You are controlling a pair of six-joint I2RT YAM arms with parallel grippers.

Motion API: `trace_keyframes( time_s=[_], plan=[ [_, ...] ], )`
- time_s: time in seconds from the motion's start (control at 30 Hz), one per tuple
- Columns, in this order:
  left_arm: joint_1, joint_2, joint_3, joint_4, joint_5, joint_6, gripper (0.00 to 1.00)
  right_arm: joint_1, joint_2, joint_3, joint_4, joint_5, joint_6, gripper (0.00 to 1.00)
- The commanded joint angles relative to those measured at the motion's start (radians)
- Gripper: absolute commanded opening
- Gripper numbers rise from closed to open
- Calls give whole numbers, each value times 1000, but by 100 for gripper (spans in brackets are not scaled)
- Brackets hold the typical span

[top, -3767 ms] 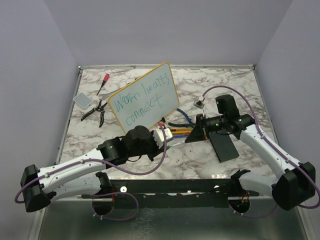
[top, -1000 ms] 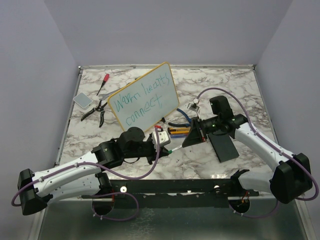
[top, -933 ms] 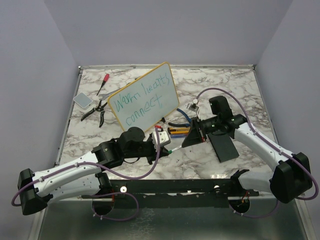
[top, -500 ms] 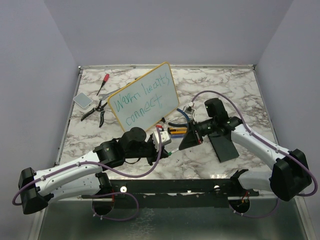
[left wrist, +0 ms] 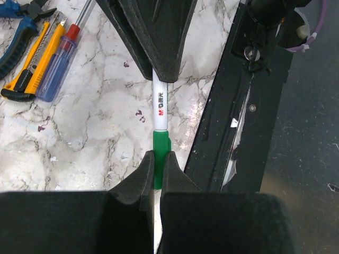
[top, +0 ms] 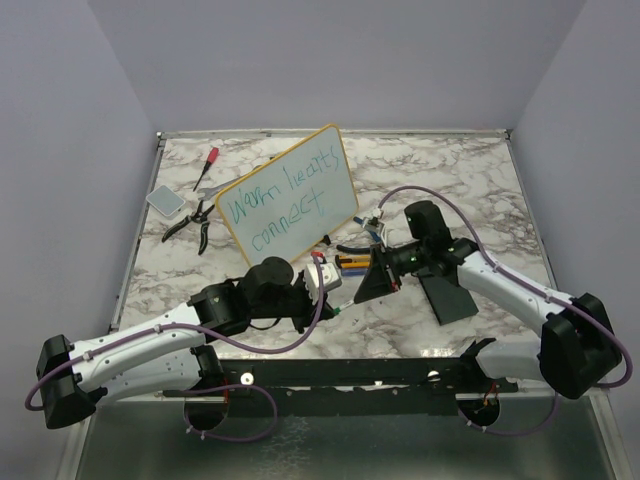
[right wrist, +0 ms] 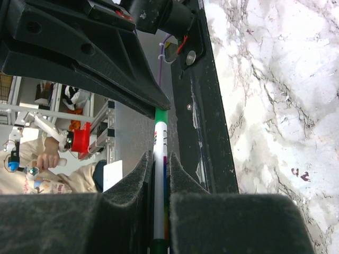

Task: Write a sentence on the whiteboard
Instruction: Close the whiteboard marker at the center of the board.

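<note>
The marker's cap and body [right wrist: 160, 138] sit joined, so I will next lower my right gripper to the bare marble in front of the blue-handled screwdriver and release the marker.
The whiteboard [top: 288, 197] leans tilted at the back centre on the marble table [top: 470, 170], its yellow-orange frame around the teal sentence [top: 275, 208] "Warm hearts connect". In front of it the two grippers meet tip to tip over one marker. My left gripper [top: 336, 302] [left wrist: 157, 159] is shut on the marker's green cap [left wrist: 161, 144]. My right gripper [top: 368, 284] [right wrist: 159, 159] is shut on the white marker barrel [right wrist: 160, 138] [left wrist: 160, 100]. Cap and barrel sit joined in one straight line.
Blue pliers [left wrist: 16, 29], a yellow utility knife [left wrist: 33, 59] and a blue-handled screwdriver [left wrist: 61, 59] lie just behind the grippers. A black pad [top: 447, 295] lies right of them. Black pliers [top: 192, 226], a red screwdriver [top: 209, 161] and a grey pad [top: 165, 198] are at the back left. A black rail [top: 350, 375] runs along the near edge.
My right gripper has travelled left and toward the near edge with the barrel, closing on the left gripper. The left gripper shifted slightly. Both stayed shut.
</note>
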Motion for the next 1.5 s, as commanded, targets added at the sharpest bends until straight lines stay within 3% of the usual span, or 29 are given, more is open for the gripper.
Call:
trace_keyframes(
  time_s=[0.0, 0.97, 1.07, 1.17, 1.23, 1.33, 1.47],
  plan=[
    [2, -2, 16, 279, -72, -4, 0, 70, 21, -17, 55, -63, 41, 1],
    [3, -40, -5, 316, -124, -6, 0, 201, 89, -31, 197, -37, 140, 1],
    [1, -37, -6, 310, -116, -6, 0, 202, 66, -21, 167, 29, 129, 1],
    [3, -31, 0, 275, -120, -4, 0, 199, 24, 7, 105, 230, 142, 1],
    [2, -30, 8, 240, -142, -9, 12, 187, -3, 21, 74, 350, 154, 1],
    [3, -45, 9, 195, -199, -17, 45, 132, -50, 12, 39, 520, 194, 1],
    [3, -75, 4, 148, -278, -23, 73, 59, -82, -27, 14, 602, 194, 2]
  ],
)
